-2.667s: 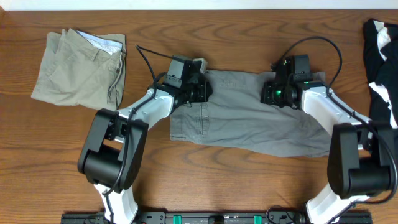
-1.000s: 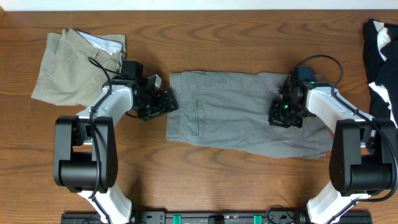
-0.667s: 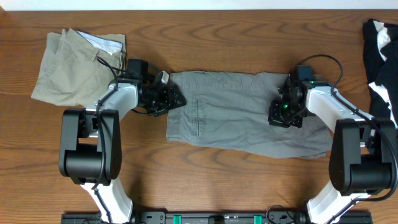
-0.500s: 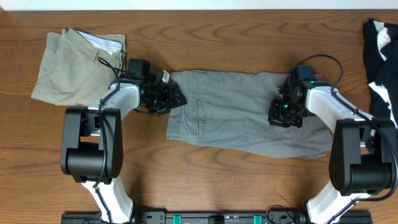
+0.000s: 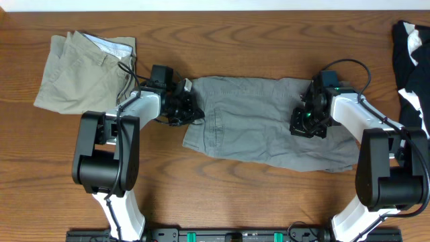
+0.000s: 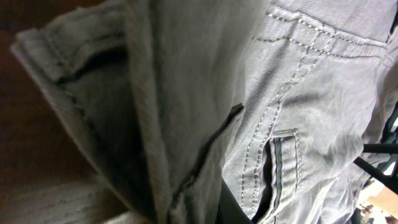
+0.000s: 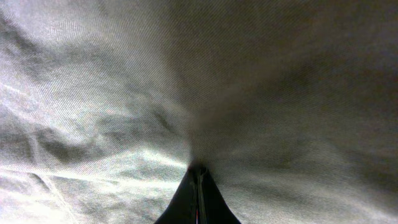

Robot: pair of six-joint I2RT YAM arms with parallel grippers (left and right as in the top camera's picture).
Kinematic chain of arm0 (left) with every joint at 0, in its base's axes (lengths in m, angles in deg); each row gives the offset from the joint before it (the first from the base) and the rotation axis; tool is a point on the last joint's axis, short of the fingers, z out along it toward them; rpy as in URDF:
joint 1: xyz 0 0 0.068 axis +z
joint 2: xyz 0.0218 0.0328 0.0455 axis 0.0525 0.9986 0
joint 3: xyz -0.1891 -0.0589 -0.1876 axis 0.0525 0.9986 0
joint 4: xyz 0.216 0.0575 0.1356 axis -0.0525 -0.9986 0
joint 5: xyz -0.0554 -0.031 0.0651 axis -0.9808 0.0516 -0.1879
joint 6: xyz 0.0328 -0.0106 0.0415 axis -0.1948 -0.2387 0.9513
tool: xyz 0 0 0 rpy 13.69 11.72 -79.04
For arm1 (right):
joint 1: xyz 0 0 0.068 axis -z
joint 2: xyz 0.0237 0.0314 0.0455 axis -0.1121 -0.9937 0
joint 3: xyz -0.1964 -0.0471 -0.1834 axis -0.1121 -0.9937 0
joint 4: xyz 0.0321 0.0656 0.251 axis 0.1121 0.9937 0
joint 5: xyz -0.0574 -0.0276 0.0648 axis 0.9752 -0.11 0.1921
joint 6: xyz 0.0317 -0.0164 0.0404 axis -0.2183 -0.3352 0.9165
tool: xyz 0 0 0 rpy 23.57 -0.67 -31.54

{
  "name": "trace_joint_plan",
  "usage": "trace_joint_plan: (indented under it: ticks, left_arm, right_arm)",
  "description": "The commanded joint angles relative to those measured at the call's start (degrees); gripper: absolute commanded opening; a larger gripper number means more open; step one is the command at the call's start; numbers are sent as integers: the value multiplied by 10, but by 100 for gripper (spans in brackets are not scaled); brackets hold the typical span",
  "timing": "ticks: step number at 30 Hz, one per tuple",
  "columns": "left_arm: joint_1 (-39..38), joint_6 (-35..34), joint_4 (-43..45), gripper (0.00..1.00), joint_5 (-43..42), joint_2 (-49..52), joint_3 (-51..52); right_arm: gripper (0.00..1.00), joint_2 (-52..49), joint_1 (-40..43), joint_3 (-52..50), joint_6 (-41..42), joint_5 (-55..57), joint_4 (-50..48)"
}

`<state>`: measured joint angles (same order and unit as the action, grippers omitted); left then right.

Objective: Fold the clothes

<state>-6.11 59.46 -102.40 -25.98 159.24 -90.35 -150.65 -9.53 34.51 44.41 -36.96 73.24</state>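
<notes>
The left gripper needs to rise, move toward the right gripper and let go while still well above the table, since the shorts [image 5: 248, 117] lie spread out with their waistband gripped.
The mid-grey shorts [image 5: 269, 124] lie spread across the middle of the table, waistband to the left. My left gripper [image 5: 187, 107] is at the waistband's left edge. In the left wrist view a bunched fold of the waistband [image 6: 155, 124] sits in the jaws beside a dark finger [image 6: 231, 209], and the stitched back pocket [image 6: 280, 155] is just beyond. My right gripper [image 5: 308, 124] rests on the right part of the shorts. In the right wrist view its fingertips [image 7: 198, 170] are pressed together, with creases in the cloth [image 7: 124, 93] radiating from them.
Folded beige-khaki shorts [image 5: 84, 67] lie at the far left, close behind my left arm. A black-and-white garment [image 5: 413, 64] lies at the right edge. Bare wooden table [image 5: 222, 202] runs along the front.
My left gripper has moved right from beside the shorts onto the waistband edge, and the shorts' left edge has shifted slightly right and bunched. My right gripper has stayed put for the last second.
</notes>
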Motion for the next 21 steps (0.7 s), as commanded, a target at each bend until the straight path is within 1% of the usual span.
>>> trace_joint_plan:
  ticks: [1,3,7,12,14,17,19,21]
  left_arm:
    - [15,31,-47,6,15,-14,7]
    - [30,59,-103,6,53,-41,-4]
    - [58,114,-225,6,170,-118,-41]
    - [71,156,-338,6,276,-198,-135]
    - [69,173,-374,6,294,-215,-187]
    - [58,190,-420,6,295,-220,-260]
    - [43,194,-433,6,295,-220,-288]
    - [23,194,-430,6,295,-220,-295]
  right_arm:
    - [1,-19,-3,-8,3,10,6]
    - [1,-3,3,-8,2,10,9]
    - [1,65,22,-7,21,-2,10]
    - [1,162,31,-7,49,-5,-11]
    - [1,192,31,-7,50,-5,-22]
    - [2,220,31,-7,64,-5,-28]
    - [2,229,31,-7,64,-5,-30]
    - [2,230,31,-7,64,-5,-29]
